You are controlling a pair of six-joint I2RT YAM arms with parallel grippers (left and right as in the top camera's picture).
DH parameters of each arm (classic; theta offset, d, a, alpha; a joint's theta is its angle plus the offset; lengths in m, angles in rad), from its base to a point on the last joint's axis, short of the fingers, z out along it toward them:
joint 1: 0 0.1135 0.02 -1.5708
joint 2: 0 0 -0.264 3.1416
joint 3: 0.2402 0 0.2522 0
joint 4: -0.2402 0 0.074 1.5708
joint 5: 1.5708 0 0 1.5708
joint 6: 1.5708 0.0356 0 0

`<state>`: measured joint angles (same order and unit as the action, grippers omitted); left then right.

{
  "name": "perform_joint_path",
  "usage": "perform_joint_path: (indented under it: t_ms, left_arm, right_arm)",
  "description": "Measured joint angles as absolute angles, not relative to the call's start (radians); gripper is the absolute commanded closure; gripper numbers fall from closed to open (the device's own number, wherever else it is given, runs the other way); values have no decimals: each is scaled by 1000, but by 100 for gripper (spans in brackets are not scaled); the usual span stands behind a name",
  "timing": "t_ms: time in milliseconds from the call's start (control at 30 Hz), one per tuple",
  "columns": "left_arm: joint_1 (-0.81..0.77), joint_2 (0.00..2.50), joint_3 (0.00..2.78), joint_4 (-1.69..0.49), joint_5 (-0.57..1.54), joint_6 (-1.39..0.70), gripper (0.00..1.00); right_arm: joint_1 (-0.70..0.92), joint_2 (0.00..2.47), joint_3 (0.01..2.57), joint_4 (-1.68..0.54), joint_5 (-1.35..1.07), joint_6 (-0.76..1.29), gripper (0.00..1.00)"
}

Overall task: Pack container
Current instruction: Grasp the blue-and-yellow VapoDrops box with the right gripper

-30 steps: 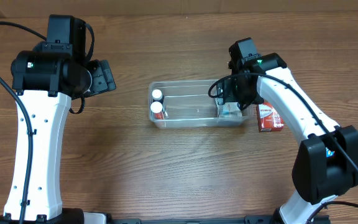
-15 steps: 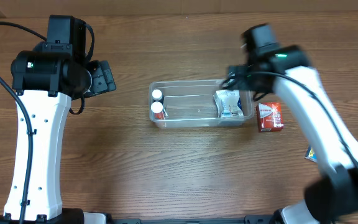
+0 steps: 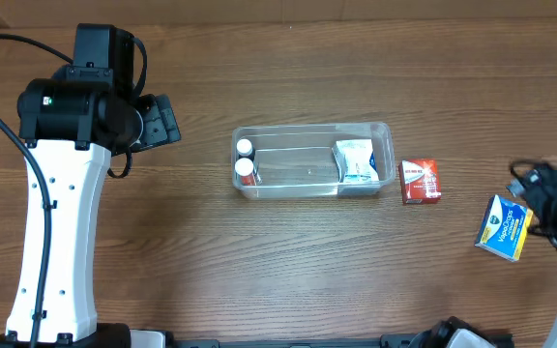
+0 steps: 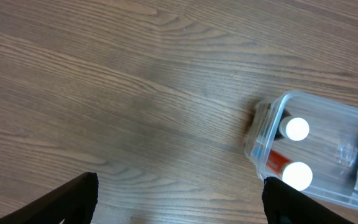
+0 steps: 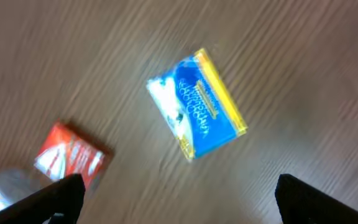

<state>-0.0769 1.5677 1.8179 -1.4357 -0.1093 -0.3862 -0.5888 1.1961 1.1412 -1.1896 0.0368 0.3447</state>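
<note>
My right gripper's fingers are slanted to the box below and should lower, turn and close across the white and yellow edges of the blue and yellow box [image 3: 504, 228] [image 5: 196, 104].
The clear plastic container [image 3: 385, 135] sits mid-table; it also shows in the left wrist view [image 4: 263, 134]. It holds two white-capped bottles [image 3: 245, 160] at its left end and a white packet [image 3: 355, 160] at its right end. A red box [image 3: 420, 181] lies just right of the container. A blue and yellow box [image 3: 504, 228] lies further right, and also shows in the right wrist view [image 5: 196, 104]. My right gripper [image 5: 178, 200] is open and empty above the table near the blue box. My left gripper [image 4: 180, 200] is open and empty, left of the container.
The red box shows at the left of the right wrist view [image 5: 70, 155]. The bottles show in the left wrist view [image 4: 297, 152]. The left arm's white column [image 3: 56, 222] stands at the table's left side.
My right gripper let go of the white packet in the container and swung away to the right, now over the blue and yellow box. The left arm has not moved.
</note>
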Motion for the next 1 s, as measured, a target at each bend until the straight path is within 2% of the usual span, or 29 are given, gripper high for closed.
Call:
perform_joint_path:
  t_ms: [100, 167, 400, 1000]
  left_arm:
    - [-77, 1568, 1818, -1430, -109, -386, 13]
    - [-77, 1568, 1818, -1427, -109, -386, 12]
    - [-77, 1568, 1818, -1421, -109, -386, 12]
    - [-77, 1568, 1818, -1420, -109, -371, 12]
  right_arm:
    - [-616, 1223, 1018, -1048, 31, 286, 0]
    - [-615, 1324, 991, -1005, 25, 235, 0]
    - [-615, 1553, 987, -952, -10, 129, 0]
    - [-615, 1664, 987, -870, 38, -12, 0]
